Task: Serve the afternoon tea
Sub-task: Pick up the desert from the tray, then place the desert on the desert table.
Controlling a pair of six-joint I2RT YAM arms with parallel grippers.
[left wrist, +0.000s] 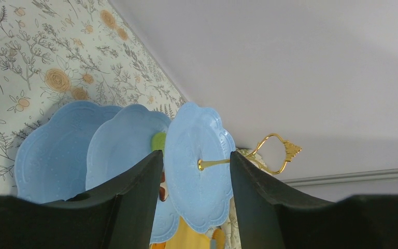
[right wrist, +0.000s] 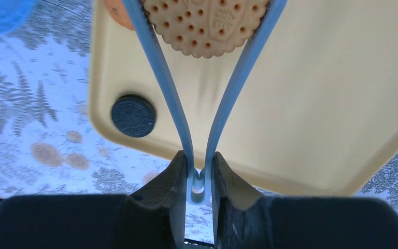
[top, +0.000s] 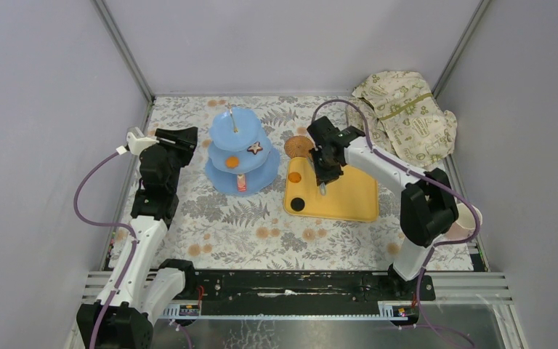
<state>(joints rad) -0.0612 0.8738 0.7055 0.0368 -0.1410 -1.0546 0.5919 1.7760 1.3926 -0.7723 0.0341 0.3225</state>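
Observation:
The stand's empty top plate lies left of my right gripper in the top view, so next my right gripper needs to lift the biscuit across over it and release there.
The light-blue three-tier stand [top: 238,154] stands left of centre and carries a star pastry [top: 254,147], an orange one [top: 231,161] and a striped one [top: 241,183]. My left gripper [top: 187,138] is open and empty just left of the stand. In the left wrist view the stand [left wrist: 199,176] shows between the fingers of my left gripper [left wrist: 196,155]. My right gripper [right wrist: 198,158] is shut on light-blue tongs [right wrist: 160,78]. The tongs clamp a round tan biscuit [right wrist: 204,26] above the yellow tray [right wrist: 316,104]. A black sandwich biscuit [right wrist: 133,115] and an orange biscuit [top: 295,177] lie on the tray.
A woven brown coaster [top: 299,146] lies behind the tray [top: 349,200]. The cream cloth with green print [top: 407,116] is heaped at the back right. A pale cup [top: 468,218] sits at the right edge, behind my right arm. Grey walls close in the floral table.

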